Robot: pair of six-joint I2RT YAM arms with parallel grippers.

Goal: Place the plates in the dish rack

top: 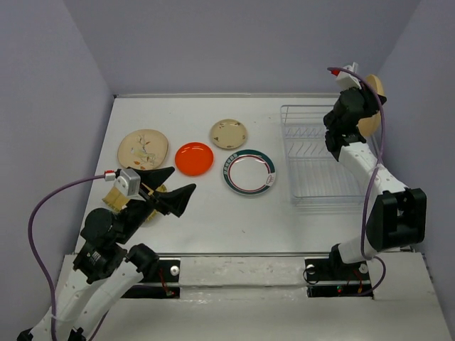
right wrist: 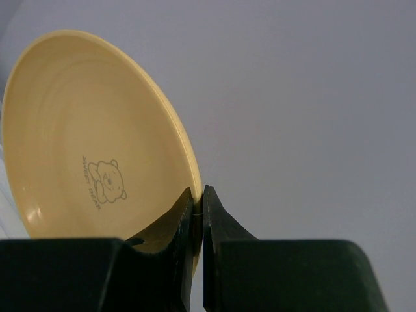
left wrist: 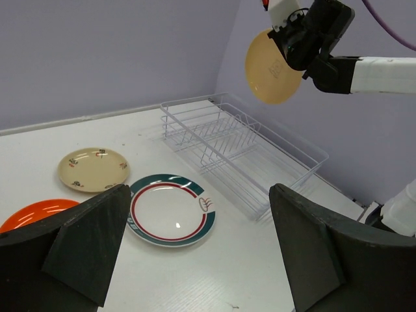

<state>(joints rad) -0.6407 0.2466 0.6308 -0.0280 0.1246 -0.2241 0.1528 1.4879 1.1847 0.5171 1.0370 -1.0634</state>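
My right gripper's upright tan plate comes down next by the dish rack's side among its end wires for release, since they stand empty below.
My right gripper (top: 353,106) is shut on the rim of a tan plate (top: 372,106) and holds it upright, high above the far right end of the clear dish rack (top: 316,158). The right wrist view shows the jaws (right wrist: 198,198) pinching that plate (right wrist: 91,143), which bears a small bear print. On the table lie a cream patterned plate (top: 143,148), an orange-red plate (top: 194,158), a small tan plate (top: 229,133) and a white plate with a green-and-red rim (top: 249,172). My left gripper (top: 181,181) is open and empty, above the table near left of the rimmed plate (left wrist: 170,209).
A yellow ridged-edge plate (top: 114,200) is partly hidden under my left arm. The rack (left wrist: 240,153) holds no plates. Lilac walls close in the table on the left, back and right.
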